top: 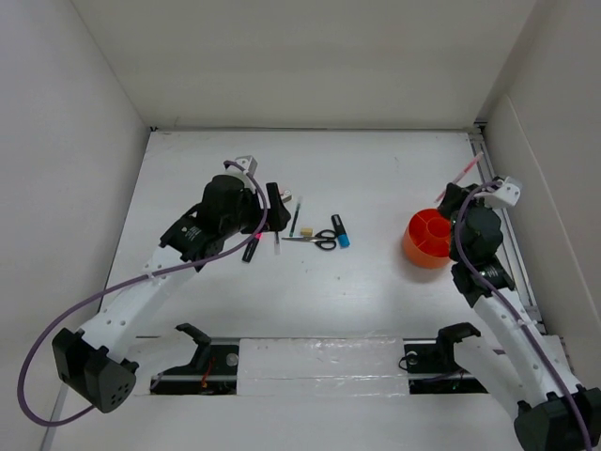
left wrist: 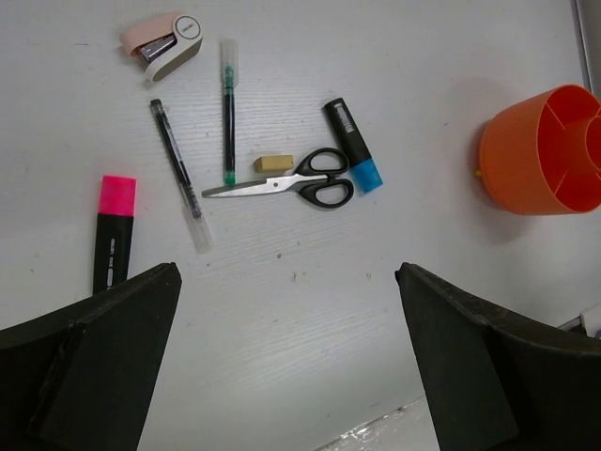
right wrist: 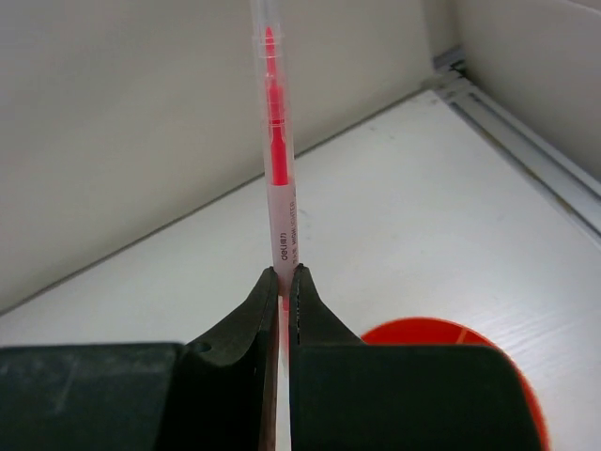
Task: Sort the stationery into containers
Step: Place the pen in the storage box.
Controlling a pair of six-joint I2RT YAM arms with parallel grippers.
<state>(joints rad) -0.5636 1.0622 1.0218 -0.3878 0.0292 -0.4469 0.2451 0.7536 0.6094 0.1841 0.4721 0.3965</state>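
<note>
The red pen should next go back over the orange cup's opening (top: 431, 232) (right wrist: 456, 340), carried by my right gripper, which should then tilt downward.
My right gripper (right wrist: 286, 277) is shut on a red pen (right wrist: 275, 141), held above the orange cup (right wrist: 423, 329); in the top view the pen (top: 470, 169) sticks out up and to the right of the gripper (top: 455, 199), beside the cup (top: 427, 240). My left gripper (left wrist: 286, 310) is open and empty, above bare table just near of the loose items: a pink-capped marker (left wrist: 115, 230), a dark pen (left wrist: 178, 174), a green-tipped pen (left wrist: 227, 108), a tan eraser (left wrist: 273, 163), scissors (left wrist: 300, 180) and a blue-capped marker (left wrist: 354, 146). In the top view it (top: 275, 207) is left of the scissors (top: 319, 238).
A pink and white stapler (left wrist: 161, 44) lies at the far end of the items. White walls enclose the table on three sides. A metal rail (top: 502, 235) runs along the right edge, close to the cup.
</note>
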